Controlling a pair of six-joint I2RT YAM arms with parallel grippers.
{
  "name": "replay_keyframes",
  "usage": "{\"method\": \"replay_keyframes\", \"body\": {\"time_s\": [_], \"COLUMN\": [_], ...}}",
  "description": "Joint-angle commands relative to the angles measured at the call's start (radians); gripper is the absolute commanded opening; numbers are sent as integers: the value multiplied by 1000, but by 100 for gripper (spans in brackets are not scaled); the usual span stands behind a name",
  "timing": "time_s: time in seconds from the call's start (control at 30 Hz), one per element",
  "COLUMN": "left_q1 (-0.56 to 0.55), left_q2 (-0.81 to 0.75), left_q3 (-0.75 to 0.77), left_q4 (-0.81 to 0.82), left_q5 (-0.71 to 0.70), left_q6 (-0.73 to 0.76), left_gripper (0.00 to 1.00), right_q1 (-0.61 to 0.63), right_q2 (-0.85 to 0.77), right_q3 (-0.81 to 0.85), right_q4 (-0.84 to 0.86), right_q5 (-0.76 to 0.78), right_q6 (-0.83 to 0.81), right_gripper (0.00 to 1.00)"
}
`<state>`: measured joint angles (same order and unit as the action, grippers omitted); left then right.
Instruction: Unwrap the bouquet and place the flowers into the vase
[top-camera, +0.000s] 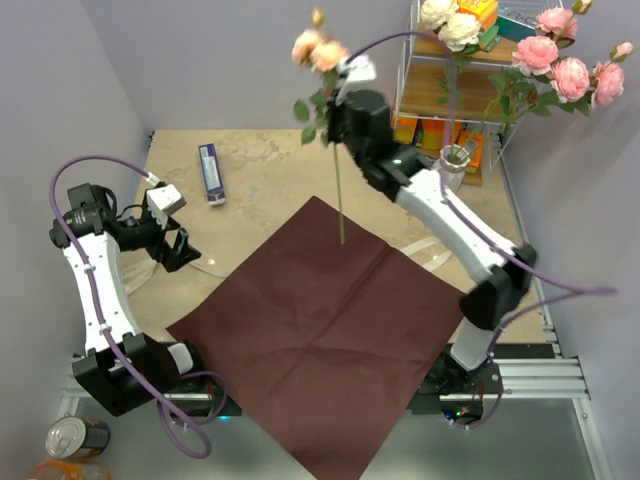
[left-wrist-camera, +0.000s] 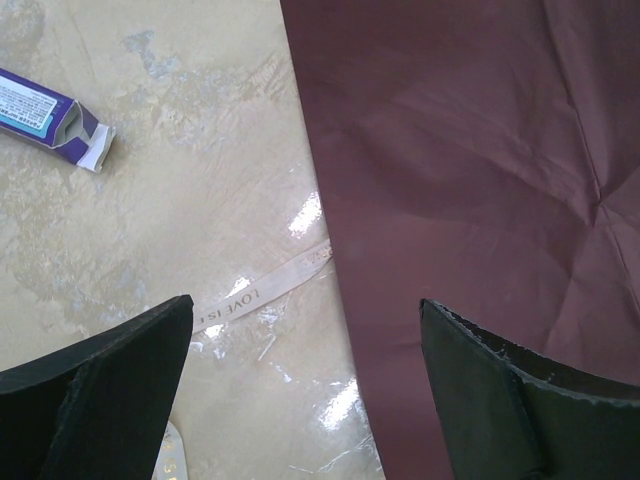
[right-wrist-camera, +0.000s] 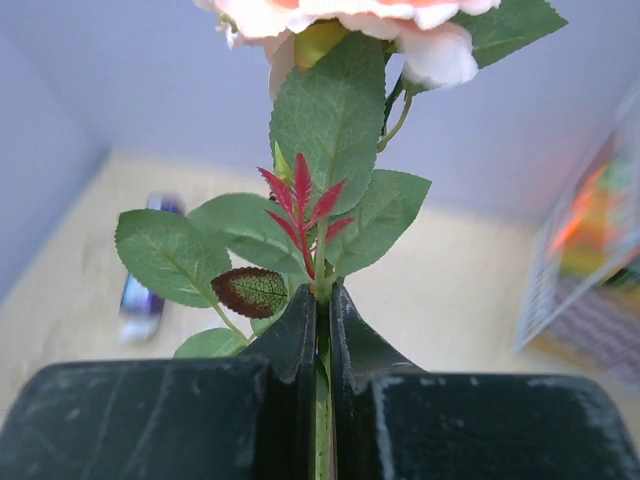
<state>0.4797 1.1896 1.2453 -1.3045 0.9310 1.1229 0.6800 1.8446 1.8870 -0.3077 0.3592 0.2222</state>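
The rose's stem goes to the right gripper's right in the top view toward the vase's opening (top-camera: 455, 157) next. My right gripper releases it there, where other flowers (top-camera: 560, 65) stand.
The bouquet's maroon wrapping paper (top-camera: 320, 330) lies unfolded and flat on the table. My right gripper (top-camera: 335, 118) is raised above its far corner, shut on the green stem of a peach rose (top-camera: 318, 50). The stem's lower end hangs down over the paper. In the right wrist view the jaws (right-wrist-camera: 322, 295) pinch the stem just below its leaves (right-wrist-camera: 325, 130). The white vase (top-camera: 455, 165) stands at the back right behind the right arm. It holds several pink and cream flowers (top-camera: 560, 65). My left gripper (top-camera: 178, 250) hovers open by the paper's left edge (left-wrist-camera: 450, 180), holding nothing.
A cream ribbon (left-wrist-camera: 265, 285) lies on the table beside the paper. A purple box (top-camera: 211, 172) lies at the back left. A white wire rack (top-camera: 450, 90) with colourful boxes stands behind the vase. A can (top-camera: 75, 437) sits at the near left corner.
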Motion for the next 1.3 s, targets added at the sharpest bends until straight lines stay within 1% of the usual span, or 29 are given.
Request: {"method": "replay_keyframes", "body": {"time_s": [0.0, 0.03, 0.07, 0.1, 0.13, 0.17, 0.27, 0.3, 0.33, 0.43, 0.5, 0.53, 0.57, 0.67, 0.8, 1.07, 1.17, 1.27], "left_q1": [14, 14, 16, 16, 16, 16, 17, 17, 19, 19, 19, 19, 20, 20, 20, 20, 23, 28], "left_q2": [-10, -10, -5, -5, -5, -5, -10, -12, -12, -12, -10, -12, -13, -9, -1, 25, 36, 42], "left_q3": [-3, -3, 0, 0, 2, 2, 3, 3, 2, 5, 8, 6, 2, 5, 17, 14, 16, 19], "left_q4": [-10, -10, -10, -10, -10, -10, -12, -10, -12, -12, -12, -12, -10, -12, -12, -10, -10, -12], "left_q5": [26, 28, 28, 28, 29, 31, 29, 28, 23, 19, 15, 14, 12, 12, 11, 9, 6, 6], "left_q6": [29, 29, 29, 31, 29, 29, 29, 31, 32, 34, 34, 35, 40, 38, 35, 48, 52, 57], "left_gripper": [100, 99, 99, 99, 99, 99, 100, 99, 99, 99, 100, 99, 99, 99, 99, 99, 99, 99], "right_q1": [-36, -45, -63, -77, -95, -138, -213, -223, -230, -260, -281, -286, -299, -332, -352, -364, -365, -364], "right_q2": [-255, -293, -373, -401, -428, -452, -466, -488, -499, -509, -492, -486, -481, -452, -403, -314, -286, -257], "right_q3": [-15, -99, -144, -185, -245, -255, -256, -278, -337, -382, -384, -399, -408, -408, -388, -344, -351, -370], "right_q4": [273, 426, 506, 583, 705, 732, 749, 787, 896, 1037, 1053, 1123, 1157, 1197, 1321, 1432, 1525, 1674], "right_q5": [168, 187, 216, 225, 231, 236, 274, 296, 306, 354, 368, 398, 403, 425, 445, 460, 475, 483], "right_q6": [-308, -396, -443, -490, -554, -569, -595, -616, -670, -757, -782, -816, -822, -807, -845, -882, -925, -1007], "right_gripper": [0, 0, 0, 0, 0, 0, 0, 0, 0, 0, 0, 0, 0, 0, 0, 0, 0, 0]}}
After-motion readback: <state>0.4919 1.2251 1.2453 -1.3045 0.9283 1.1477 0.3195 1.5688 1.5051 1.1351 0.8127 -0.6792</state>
